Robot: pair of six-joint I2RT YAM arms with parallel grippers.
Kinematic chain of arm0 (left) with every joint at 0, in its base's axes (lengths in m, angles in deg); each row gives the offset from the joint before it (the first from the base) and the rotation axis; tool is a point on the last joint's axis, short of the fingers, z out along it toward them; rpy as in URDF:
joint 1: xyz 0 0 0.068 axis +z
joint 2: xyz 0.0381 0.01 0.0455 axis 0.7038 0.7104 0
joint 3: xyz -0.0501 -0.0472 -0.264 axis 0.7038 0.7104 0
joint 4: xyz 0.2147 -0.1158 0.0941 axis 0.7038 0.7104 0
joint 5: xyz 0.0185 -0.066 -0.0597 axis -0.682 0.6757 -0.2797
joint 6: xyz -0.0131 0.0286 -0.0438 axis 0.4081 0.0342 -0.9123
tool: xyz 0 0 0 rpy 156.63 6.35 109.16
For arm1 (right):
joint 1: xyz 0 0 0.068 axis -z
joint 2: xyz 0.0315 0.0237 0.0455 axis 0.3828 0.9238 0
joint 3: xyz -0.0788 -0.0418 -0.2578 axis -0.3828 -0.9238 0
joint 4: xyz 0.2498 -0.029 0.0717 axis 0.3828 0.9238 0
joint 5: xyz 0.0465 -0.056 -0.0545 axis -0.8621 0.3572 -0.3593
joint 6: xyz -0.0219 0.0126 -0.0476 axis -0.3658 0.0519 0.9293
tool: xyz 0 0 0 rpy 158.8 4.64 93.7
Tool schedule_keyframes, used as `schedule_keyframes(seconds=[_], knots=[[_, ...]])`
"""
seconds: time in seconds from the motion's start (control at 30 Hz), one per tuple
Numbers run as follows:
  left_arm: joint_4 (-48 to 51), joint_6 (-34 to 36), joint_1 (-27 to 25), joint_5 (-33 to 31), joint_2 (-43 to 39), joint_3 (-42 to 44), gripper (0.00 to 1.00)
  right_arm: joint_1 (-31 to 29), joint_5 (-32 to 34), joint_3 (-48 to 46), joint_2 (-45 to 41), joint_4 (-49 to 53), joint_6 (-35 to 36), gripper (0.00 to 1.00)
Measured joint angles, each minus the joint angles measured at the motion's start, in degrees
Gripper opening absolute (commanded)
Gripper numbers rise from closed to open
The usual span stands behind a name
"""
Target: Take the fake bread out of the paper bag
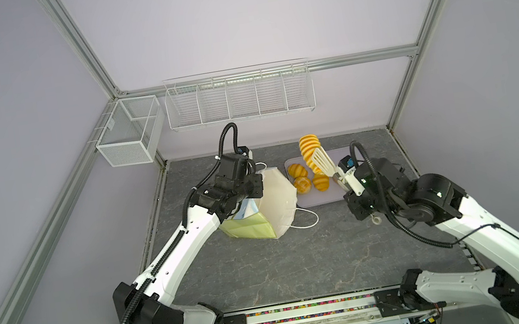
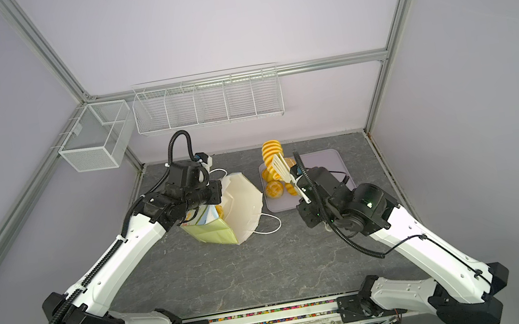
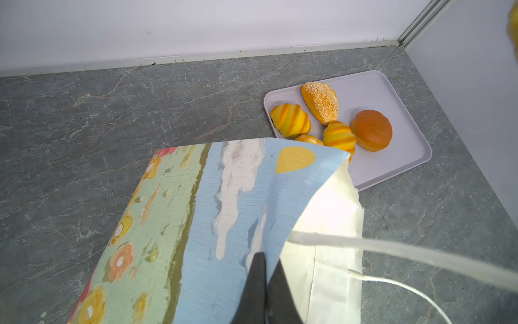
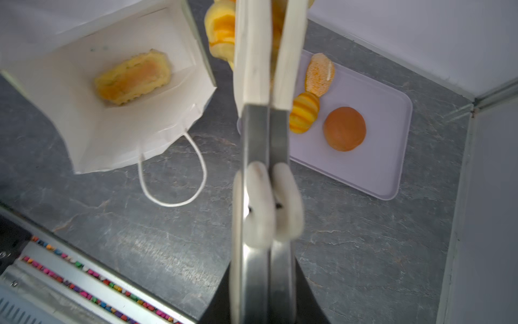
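Bare tray [image 4: 348, 86] beside the crumb-topped oval lies below and outward, so next my right gripper needs to turn outward, lower the loaf there and release the tongs.
The paper bag [image 1: 277, 195] [image 2: 243, 203] lies tipped on its side, its white mouth facing the lilac tray [image 1: 322, 197]. My left gripper [image 3: 267, 259] is shut on the bag's printed edge [image 3: 210, 210]. One fake bread [image 4: 133, 77] lies inside the bag [image 4: 84, 112]. My right gripper [image 4: 265, 277] is shut on cream tongs [image 1: 322, 160] [image 4: 265, 140]. The tongs pinch a long striped loaf [image 1: 308, 148] [image 2: 270, 150] in the air over the tray's far end. On the tray [image 3: 392, 168] rest a ridged roll [image 3: 290, 120], a crumb-topped oval [image 3: 320, 102], a smooth round bun [image 3: 370, 130] and others.
A white wire rack [image 1: 239, 98] hangs on the back wall and a mesh basket [image 1: 129, 130] on the left wall. The bag's white cord handle [image 1: 305, 218] trails on the grey tabletop in front of the tray. The cage's corner post [image 4: 476, 103] stands close behind the tray.
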Motion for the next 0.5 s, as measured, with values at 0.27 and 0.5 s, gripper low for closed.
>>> schedule_keyframes(seconds=[0.27, 0.5], knots=[[1.1, 0.5, 0.0, 0.2, -0.2, -0.3, 0.0, 20.3, -4.0, -1.5, 11.2, -5.7, -0.6, 0.06], [1.7, 0.7, 0.0, 0.2, -0.5, -0.3, 0.0, 29.0, -10.4, 0.2, 24.1, -10.9, -1.3, 0.06]])
